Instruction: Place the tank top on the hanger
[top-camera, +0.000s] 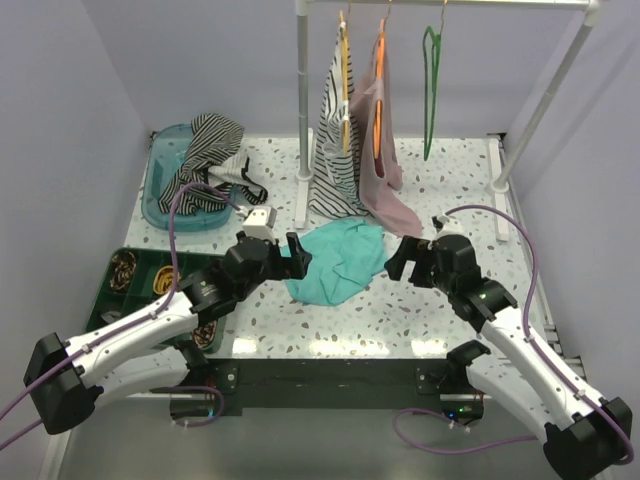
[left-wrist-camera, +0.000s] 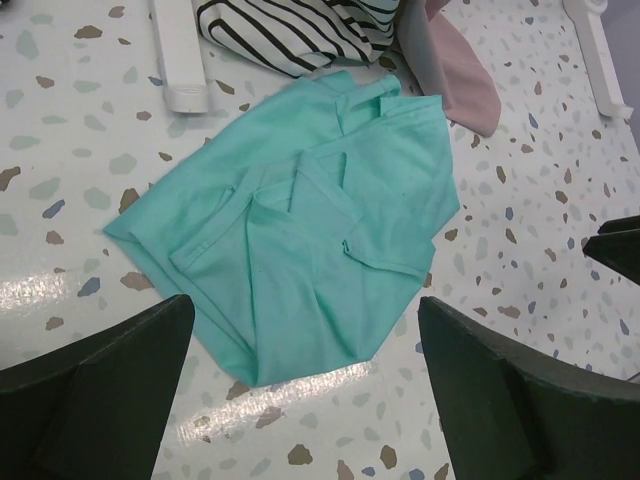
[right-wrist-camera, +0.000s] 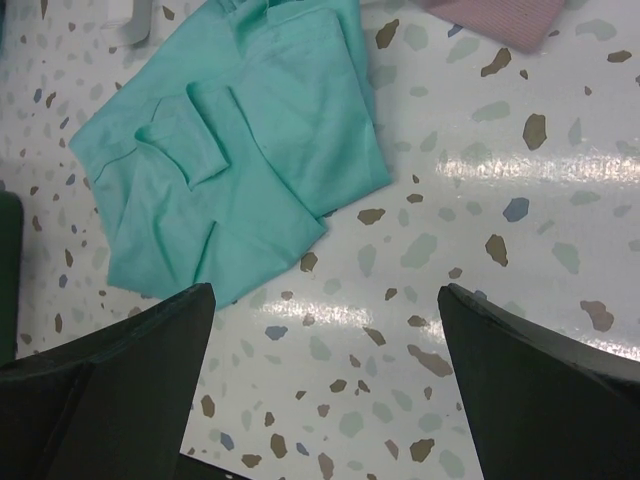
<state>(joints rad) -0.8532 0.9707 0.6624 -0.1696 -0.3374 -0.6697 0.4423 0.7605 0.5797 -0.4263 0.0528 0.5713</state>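
My left gripper swings outward and down next, onto the tank top's bunched folds. They are to its left in the top view, and the hanger is empty.
The striped tank top (top-camera: 205, 150) lies bunched in a teal bin (top-camera: 160, 195) at the back left, draped over its rim. The dark-green hanger (top-camera: 431, 90) hangs empty on the rack's rail at the back right. My left gripper (top-camera: 297, 256) is open and empty just left of a teal cloth (top-camera: 340, 260). In the left wrist view the gripper (left-wrist-camera: 305, 390) hovers over the cloth's near corner (left-wrist-camera: 310, 230). My right gripper (top-camera: 400, 257) is open and empty just right of the cloth. In the right wrist view it (right-wrist-camera: 325, 370) is over bare table beside the cloth (right-wrist-camera: 230, 170).
A similar striped garment on a yellow hanger (top-camera: 338, 150) and a pink garment on an orange hanger (top-camera: 378, 150) hang from the white rack (top-camera: 303, 100), their hems touching the table. A green compartment tray (top-camera: 135, 275) sits at the near left.
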